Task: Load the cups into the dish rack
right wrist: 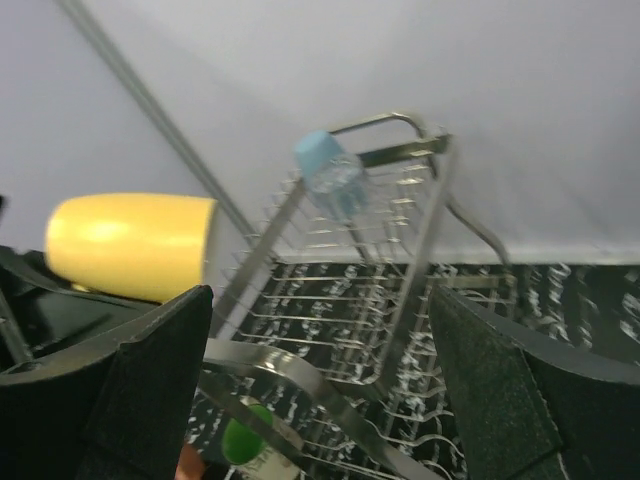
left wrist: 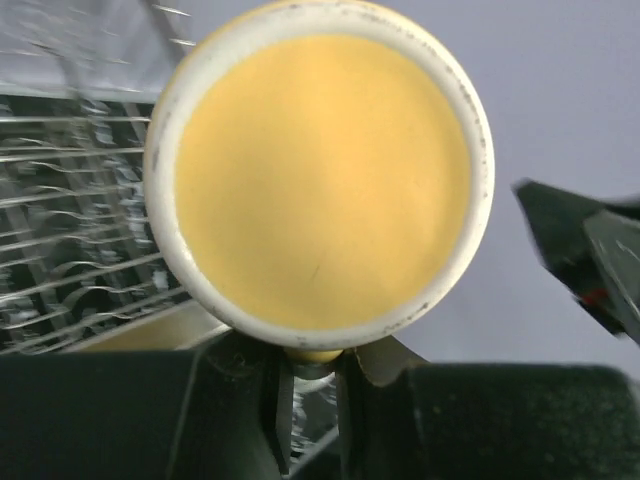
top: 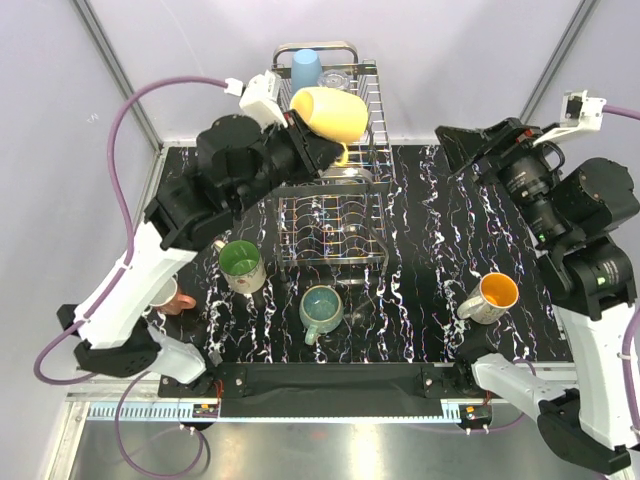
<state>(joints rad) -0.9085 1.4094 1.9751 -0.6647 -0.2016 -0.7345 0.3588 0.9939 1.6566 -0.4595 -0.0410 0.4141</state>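
Observation:
The yellow mug (top: 330, 113) will be turned opening down next by my left gripper. Then it will be lowered onto the free basket wires in front of the light blue tumbler (top: 305, 70).
The chrome wire dish rack (top: 375, 110) stands at the table's back middle. A light blue tumbler (top: 305, 70) and a clear glass (top: 336, 78) sit in its upper basket. My left gripper (top: 330, 150) is shut on the handle of a yellow mug (top: 330, 113) and holds it on its side above the basket's front left. In the left wrist view the mug's base (left wrist: 320, 170) fills the frame above the gripper (left wrist: 312, 390). My right gripper (top: 462, 152) is open and empty, raised to the right of the rack. In the right wrist view it (right wrist: 320, 390) faces the rack (right wrist: 400, 260).
On the table in front of the rack stand a cream mug with green inside (top: 241, 262) and a teal mug (top: 322, 306). A salmon-pink mug (top: 178, 297) is partly hidden under my left arm. A mug with orange inside (top: 492, 295) stands at the right.

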